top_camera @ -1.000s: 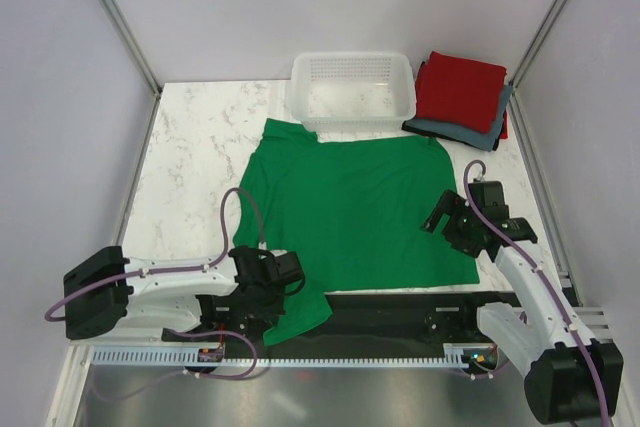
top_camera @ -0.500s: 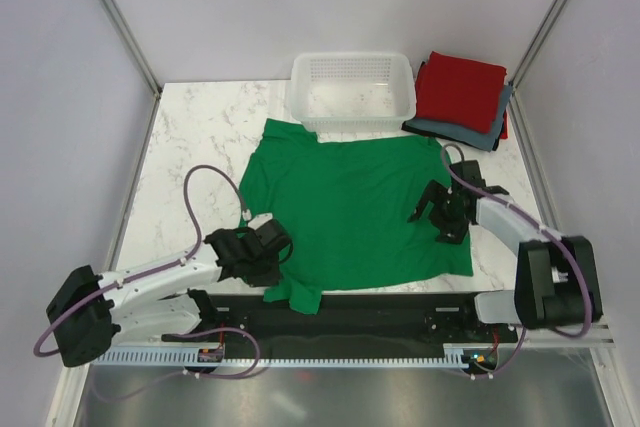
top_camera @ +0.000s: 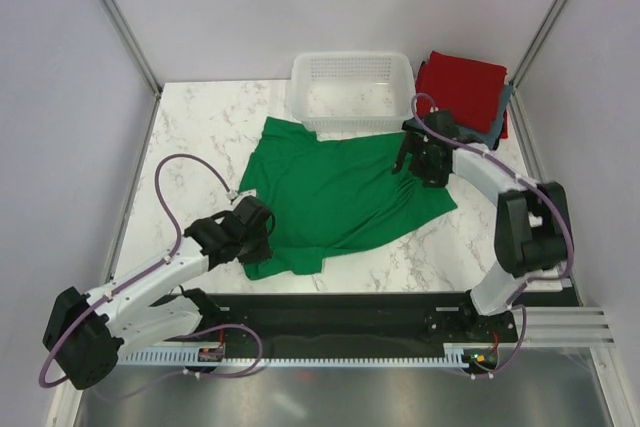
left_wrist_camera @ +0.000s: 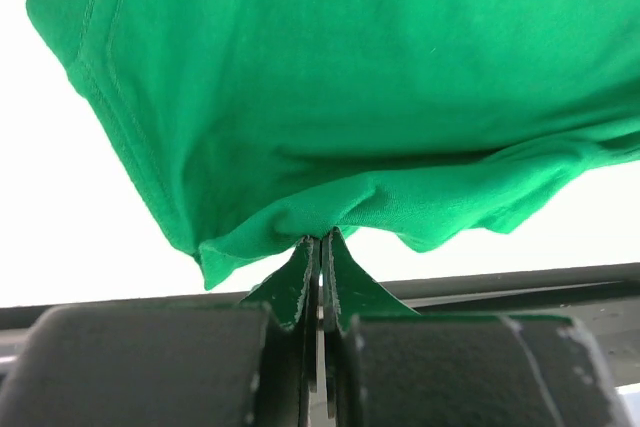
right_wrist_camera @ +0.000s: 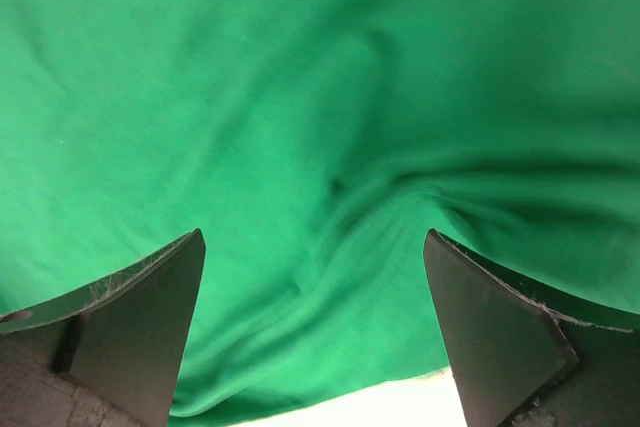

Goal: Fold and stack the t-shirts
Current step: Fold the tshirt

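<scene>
The robot's right gripper next needs to move back and to the right in the top view, then down onto the corner of the green t-shirt's hem, which sticks out over bare marble.
The bright green t-shirt (top_camera: pixel 340 192) lies spread and rumpled on the marble table (top_camera: pixel 190 137). My left gripper (top_camera: pixel 250 232) is shut on the shirt's near left edge; in the left wrist view its jaws (left_wrist_camera: pixel 320 247) pinch a fold of green cloth (left_wrist_camera: pixel 330 97). My right gripper (top_camera: pixel 415 162) is open over the shirt's far right part; in the right wrist view wrinkled green cloth (right_wrist_camera: pixel 320 147) fills the gap between its fingers (right_wrist_camera: pixel 140 317). A red folded shirt (top_camera: pixel 462 87) lies on a grey-blue one (top_camera: pixel 450 130) at the far right.
A white mesh plastic basket (top_camera: pixel 352 87) stands at the back, its front edge touching the green shirt's far edge. Grey walls close in the table on both sides. The arms' black base rail (top_camera: pixel 400 307) runs along the near edge.
My left gripper has dragged the shirt's near left edge away from the rail. My right gripper has moved from the near right hem to the shirt's far right part, and the cloth has bunched.
</scene>
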`<state>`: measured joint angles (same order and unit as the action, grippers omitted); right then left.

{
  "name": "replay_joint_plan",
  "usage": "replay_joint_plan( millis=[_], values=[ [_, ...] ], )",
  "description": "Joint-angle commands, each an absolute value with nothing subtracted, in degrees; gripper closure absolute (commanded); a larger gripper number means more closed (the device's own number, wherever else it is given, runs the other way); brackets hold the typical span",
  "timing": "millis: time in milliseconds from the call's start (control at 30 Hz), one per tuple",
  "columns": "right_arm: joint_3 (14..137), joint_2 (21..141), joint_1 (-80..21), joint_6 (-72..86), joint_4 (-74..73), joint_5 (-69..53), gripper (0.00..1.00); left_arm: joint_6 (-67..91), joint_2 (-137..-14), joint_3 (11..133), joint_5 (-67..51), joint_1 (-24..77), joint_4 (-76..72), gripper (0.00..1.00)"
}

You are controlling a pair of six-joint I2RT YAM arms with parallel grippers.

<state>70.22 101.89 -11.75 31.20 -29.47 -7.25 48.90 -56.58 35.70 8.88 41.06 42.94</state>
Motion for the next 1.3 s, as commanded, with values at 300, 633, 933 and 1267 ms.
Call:
replay_joint_plan(
  millis=[300, 633, 933, 1267],
  values=[
    [38.60, 67.32, -3.79, 41.92, -28.92, 13.37, 0.21, 45.79, -54.58, 34.19, 5.80, 39.64, 36.83, 0.98],
    [38.40, 78.30, -0.71, 39.03, -17.23, 10.02, 0.34, 47.02, -50.02, 32.70, 4.31, 39.64, 37.00, 0.98],
    [39.20, 83.58, 2.28, 35.86, -13.10, 6.25, 0.42, 47.02, -50.89, 32.78, 4.92, 39.64, 37.09, 0.98],
    [38.06, 82.10, 3.16, 33.31, -11.15, 0.18, 1.00, 46.85, -49.75, 35.24, 4.57, 39.64, 39.80, 0.98]
  ],
)
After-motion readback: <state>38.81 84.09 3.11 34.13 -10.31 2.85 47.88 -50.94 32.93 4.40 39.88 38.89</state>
